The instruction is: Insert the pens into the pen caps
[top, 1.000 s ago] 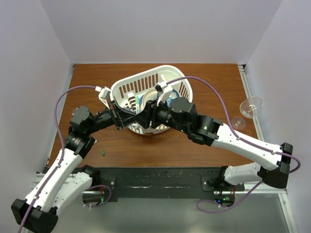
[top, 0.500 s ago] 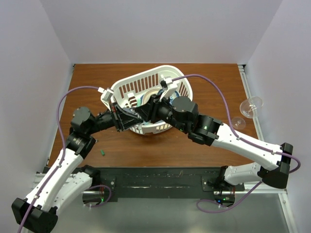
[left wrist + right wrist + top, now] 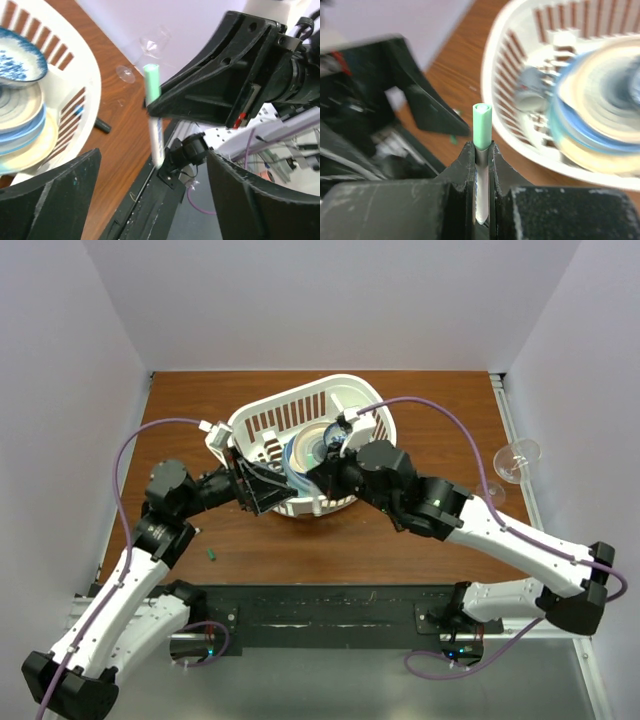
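Note:
I'll swing my right gripper down beside the black marker (image 3: 101, 125) to release the white pen, since that tabletop is below it and to its right in the top view.
A thin white pen (image 3: 482, 175) with a light green cap (image 3: 482, 125) on its end stands upright between the fingers of my right gripper (image 3: 482, 147), which is shut on it. In the left wrist view the same pen (image 3: 156, 140) hangs from the right gripper's black fingers (image 3: 200, 95). My left gripper (image 3: 152, 195) is open just below it, both fingers apart from the pen. In the top view the two grippers face each other at the basket's front: left (image 3: 262, 490), right (image 3: 318, 475). A tiny dark green pen cap (image 3: 212, 554) lies on the table near the left arm. A black marker (image 3: 101, 125) lies beside the basket.
A white slotted basket (image 3: 300, 405) holding stacked blue and white dishes (image 3: 310, 450) stands mid-table right behind the grippers. Two clear glasses (image 3: 515, 460) lie at the table's right edge. The black base rail (image 3: 330, 615) runs along the near edge.
My left gripper has opened and let go of the pen. My right gripper has closed on the pen and shifted slightly right with it.

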Controlling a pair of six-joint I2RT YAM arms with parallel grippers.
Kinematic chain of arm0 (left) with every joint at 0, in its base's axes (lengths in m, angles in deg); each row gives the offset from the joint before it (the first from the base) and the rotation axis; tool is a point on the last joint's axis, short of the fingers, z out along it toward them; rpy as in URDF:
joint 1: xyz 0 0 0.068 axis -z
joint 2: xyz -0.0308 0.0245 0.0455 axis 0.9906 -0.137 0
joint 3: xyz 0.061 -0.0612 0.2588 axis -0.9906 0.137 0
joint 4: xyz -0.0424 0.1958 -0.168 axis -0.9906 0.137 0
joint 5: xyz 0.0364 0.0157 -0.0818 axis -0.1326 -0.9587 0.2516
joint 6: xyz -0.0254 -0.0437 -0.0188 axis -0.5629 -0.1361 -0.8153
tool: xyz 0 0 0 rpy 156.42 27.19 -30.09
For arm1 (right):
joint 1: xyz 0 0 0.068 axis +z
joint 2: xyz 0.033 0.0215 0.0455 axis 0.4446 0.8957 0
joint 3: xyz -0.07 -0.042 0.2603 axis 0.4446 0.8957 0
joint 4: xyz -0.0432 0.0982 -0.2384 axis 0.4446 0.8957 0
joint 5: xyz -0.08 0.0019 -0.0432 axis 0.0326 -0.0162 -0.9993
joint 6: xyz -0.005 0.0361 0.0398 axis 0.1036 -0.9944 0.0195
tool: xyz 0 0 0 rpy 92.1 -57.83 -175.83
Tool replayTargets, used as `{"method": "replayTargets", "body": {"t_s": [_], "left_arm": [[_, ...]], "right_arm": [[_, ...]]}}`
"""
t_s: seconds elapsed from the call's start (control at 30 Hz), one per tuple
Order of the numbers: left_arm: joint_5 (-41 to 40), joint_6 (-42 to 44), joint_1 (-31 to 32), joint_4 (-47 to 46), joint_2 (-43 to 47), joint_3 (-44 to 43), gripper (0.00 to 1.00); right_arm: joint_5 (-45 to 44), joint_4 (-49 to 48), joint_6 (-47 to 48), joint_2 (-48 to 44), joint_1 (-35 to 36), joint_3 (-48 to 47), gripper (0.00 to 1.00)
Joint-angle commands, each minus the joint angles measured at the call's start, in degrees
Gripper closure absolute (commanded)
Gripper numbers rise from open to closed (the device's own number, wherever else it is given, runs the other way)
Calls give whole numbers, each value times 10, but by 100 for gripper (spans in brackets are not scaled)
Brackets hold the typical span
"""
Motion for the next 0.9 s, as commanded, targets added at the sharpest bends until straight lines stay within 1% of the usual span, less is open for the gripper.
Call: {"method": "replayTargets", "body": {"t_s": [0.0, 0.03, 0.1, 0.13, 0.2, 0.23, 0.27, 0.3, 0.33, 0.4, 0.43, 0.47, 0.63, 0.67, 0.73, 0.87], "left_arm": [[-77, 70, -1, 106, 16, -54, 4], [-112, 80, 0, 122, 19, -61, 2], [-159, 104, 0, 168, 24, -81, 0], [-204, 109, -1, 180, 27, -85, 0], [-249, 117, -1, 205, 36, -95, 0], [-285, 119, -1, 212, 40, -98, 0], [-302, 123, 0, 219, 42, -104, 0], [-320, 123, 0, 234, 46, -107, 0], [-357, 123, -1, 242, 48, -109, 0], [-392, 117, -1, 269, 52, -116, 0], [-418, 114, -1, 275, 53, -118, 0], [-436, 105, 0, 283, 54, -118, 0], [-545, 52, 0, 371, 32, -122, 0], [-559, 27, -1, 384, 24, -122, 0], [-590, 5, -1, 413, 21, -116, 0], [-625, -65, -5, 452, 21, -105, 2]], "right_arm": [[-87, 204, 72, -53, -38, -59, 100], [-96, 232, 87, -58, -61, -62, 100], [-102, 287, 101, -76, -96, -58, 100], [-98, 297, 119, -83, -140, -52, 100], [-106, 314, 139, -92, -176, -31, 100], [-104, 317, 154, -94, -212, -24, 100], [-100, 315, 163, -92, -229, -14, 100], [-95, 307, 172, -90, -245, 10, 100], [-85, 302, 175, -83, -276, 20, 100], [-7, 282, 176, -74, -316, 49, 100], [10, 273, 176, -62, -346, 59, 100], [28, 264, 176, -57, -356, 77, 100], [43, 217, 175, -2, -415, 107, 100], [50, 206, 174, 17, -423, 120, 100], [71, 174, 167, 36, -442, 132, 100], [111, 122, 154, 88, -455, 159, 98]]}}
